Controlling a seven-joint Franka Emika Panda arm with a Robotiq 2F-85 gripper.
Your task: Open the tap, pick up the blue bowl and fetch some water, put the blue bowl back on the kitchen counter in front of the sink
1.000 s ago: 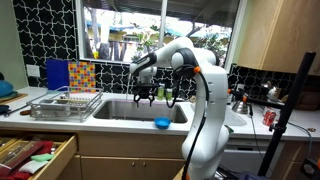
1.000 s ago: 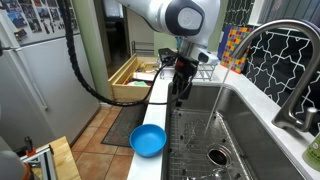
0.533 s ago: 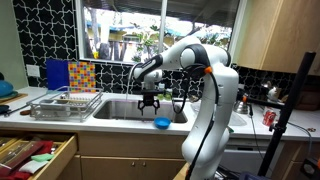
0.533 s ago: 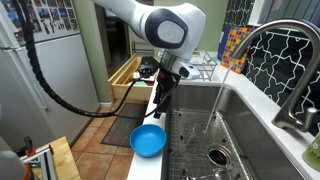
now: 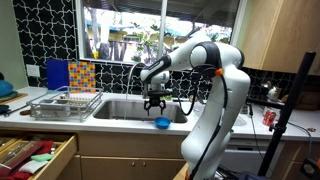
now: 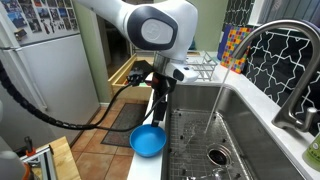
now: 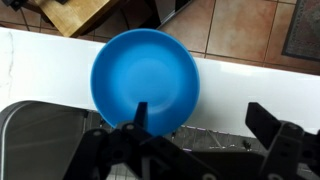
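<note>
My open fingers are already above either side of the blue bowl's far rim. I will next lower my gripper over that rim, with one finger inside and one outside.
The blue bowl (image 7: 145, 78) sits upright and looks empty on the white counter (image 7: 240, 85) in front of the sink; it shows in both exterior views (image 5: 161, 124) (image 6: 148, 140). My gripper (image 7: 200, 120) is open and hangs just above it, a little toward the sink. One fingertip (image 7: 140, 112) is over the bowl's inside, by its far rim, and the other is over bare counter just beyond that rim. The gripper also shows in both exterior views (image 5: 154, 103) (image 6: 157, 103). The tap (image 6: 268, 55) is running, with a thin stream of water (image 6: 215, 105) falling into the sink (image 6: 235, 140).
A wire dish rack (image 5: 65, 103) stands on the counter beside the sink. A wooden drawer (image 5: 35, 155) below it is pulled open and also shows in an exterior view (image 6: 135, 70). A red can (image 5: 268, 118) stands on the far counter. A fridge (image 6: 40, 50) stands across the floor.
The gripper has moved from over the sink toward the counter's front edge and lower, and now hangs over the blue bowl. The bowl has not moved. Water runs throughout.
</note>
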